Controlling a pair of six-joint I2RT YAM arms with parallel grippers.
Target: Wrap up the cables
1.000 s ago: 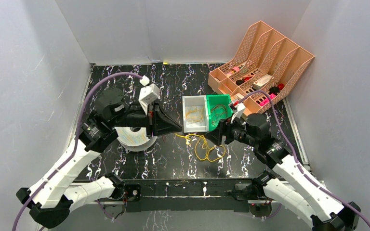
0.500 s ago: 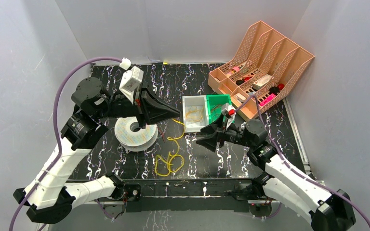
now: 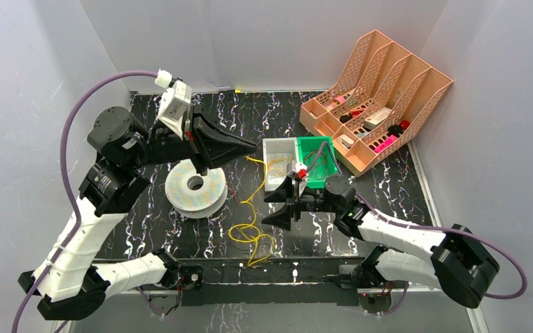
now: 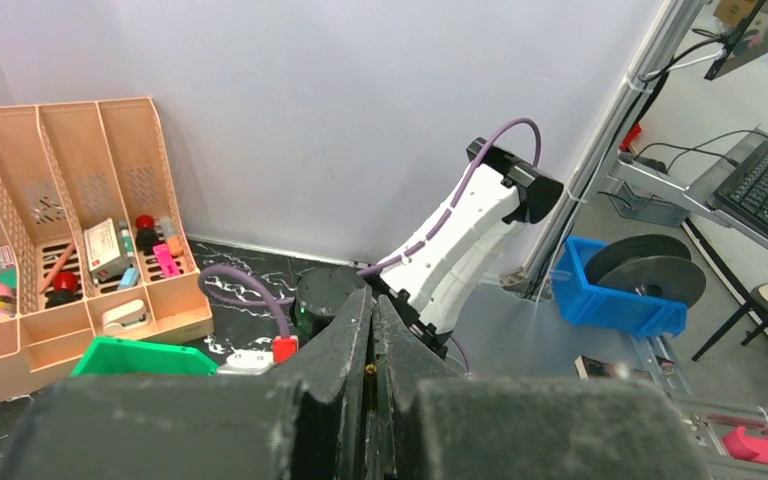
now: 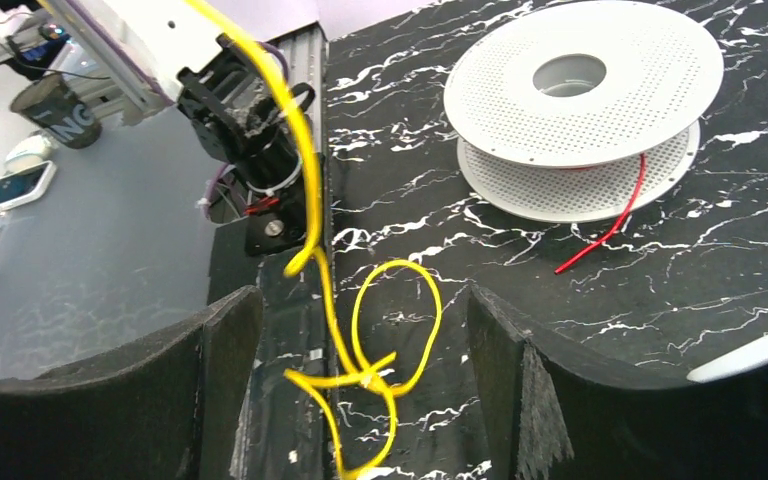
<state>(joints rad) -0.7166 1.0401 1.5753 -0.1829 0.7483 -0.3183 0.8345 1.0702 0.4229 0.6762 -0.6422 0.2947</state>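
The right gripper slides to the left in the top view next and closes on the part of the cable above the loops, since the cable hangs clear there.
A yellow cable hangs from my left gripper, which is raised over the table's middle and shut on the cable's upper end; a speck of yellow shows between the closed jaws of the left gripper. The cable's lower part lies in loops on the black table near the front edge. My right gripper is low beside those loops and open. In the right wrist view the cable loops lie on the table between the spread fingers of the right gripper, untouched. The white spool lies flat to the left. More yellow cables lie in a white bin.
A green bin with dark wires stands next to the white bin. A peach file organiser stands at the back right. A red wire trails from the spool. Grey walls close in three sides.
The left gripper rose with the cable, dragging its loops left and toward the front edge. The right gripper swung left and down to the loops, opening wider.
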